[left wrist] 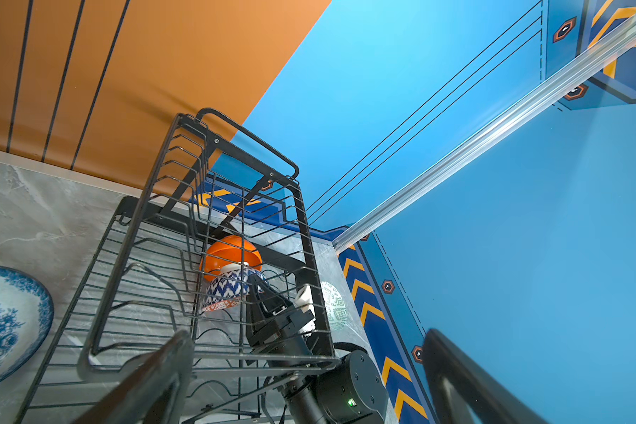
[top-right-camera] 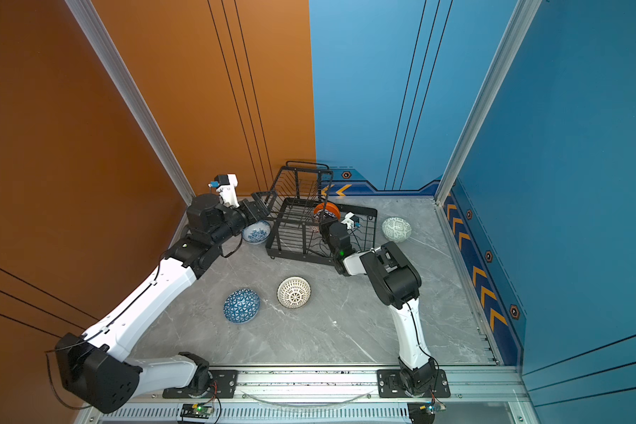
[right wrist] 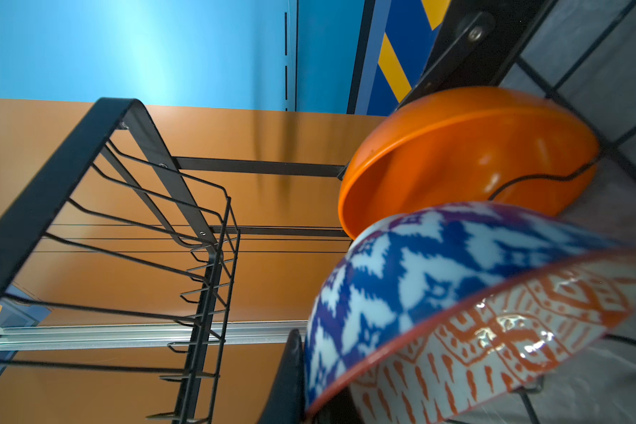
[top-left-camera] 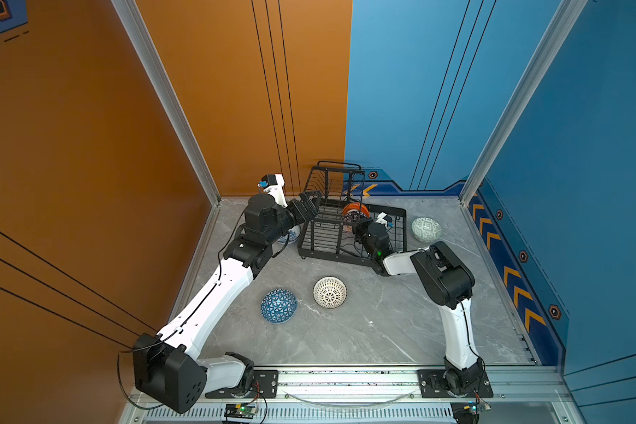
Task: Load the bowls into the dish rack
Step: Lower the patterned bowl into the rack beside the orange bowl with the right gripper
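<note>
My right gripper needs to go down next until the patterned bowl (right wrist: 492,330) rests among the wires, then let go of the bowl's rim, because the free slots before the orange bowl are below.
The black wire dish rack (top-left-camera: 318,253) (top-right-camera: 289,255) stands at the back of the table. A plain orange bowl (top-left-camera: 356,209) (right wrist: 456,147) stands on edge in its lower slots. My right gripper (top-left-camera: 350,227) (right wrist: 324,400) reaches into the rack. It is shut on the rim of the orange-white patterned bowl (right wrist: 492,330) (left wrist: 224,290), which has a blue-white outside and sits just before the orange one. My left gripper (top-left-camera: 309,206) (left wrist: 309,370) hangs open at the rack's left end, empty. On the table lie the blue-white floral bowl (top-right-camera: 256,232), blue triangle bowl (top-left-camera: 278,305), dotted white bowl (top-left-camera: 329,292) and pale green bowl (top-left-camera: 426,229).
The rack's raised basket tier (top-left-camera: 336,183) rises at the back, close to the left gripper. Orange and blue walls with aluminium posts (top-left-camera: 184,121) close in the table. A metal rail (top-left-camera: 346,378) carries both arm bases along the front edge.
</note>
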`<state>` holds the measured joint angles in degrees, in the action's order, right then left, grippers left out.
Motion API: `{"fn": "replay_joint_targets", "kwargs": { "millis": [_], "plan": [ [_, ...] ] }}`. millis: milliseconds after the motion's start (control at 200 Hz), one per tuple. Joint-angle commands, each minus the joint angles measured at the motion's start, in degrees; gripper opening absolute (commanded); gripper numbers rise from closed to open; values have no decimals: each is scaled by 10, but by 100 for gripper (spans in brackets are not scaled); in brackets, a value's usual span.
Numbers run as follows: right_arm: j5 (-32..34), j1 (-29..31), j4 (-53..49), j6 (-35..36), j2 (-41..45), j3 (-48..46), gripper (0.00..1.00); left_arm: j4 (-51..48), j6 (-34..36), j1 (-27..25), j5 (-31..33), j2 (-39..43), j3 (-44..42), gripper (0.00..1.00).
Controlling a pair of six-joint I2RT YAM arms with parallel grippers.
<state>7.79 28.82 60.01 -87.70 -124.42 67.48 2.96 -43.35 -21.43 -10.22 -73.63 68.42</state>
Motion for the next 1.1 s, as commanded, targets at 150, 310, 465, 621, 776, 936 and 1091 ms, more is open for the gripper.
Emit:
{"fn": "replay_joint_targets", "kwargs": {
  "millis": [150,310,465,621,776,936,1091],
  "plan": [
    [25,-1,54,22,-21,17,0,-12,17,-3,-12,5,-3,98],
    [33,2,55,15,-25,7,0,-14,17,-2,-12,8,-5,98],
    [41,7,56,8,-26,-4,0,-14,18,-3,-12,8,-8,98],
    [66,21,43,3,-16,-20,0,-14,17,-3,-12,10,-10,98],
    [90,33,37,-5,-13,-26,0,-14,17,-3,-11,17,-14,98],
    [97,37,26,-7,-9,-26,0,-20,20,-2,-10,23,-18,98],
    [92,36,17,-7,-5,-20,13,-21,22,-1,-8,29,-21,98]
  ]
}}
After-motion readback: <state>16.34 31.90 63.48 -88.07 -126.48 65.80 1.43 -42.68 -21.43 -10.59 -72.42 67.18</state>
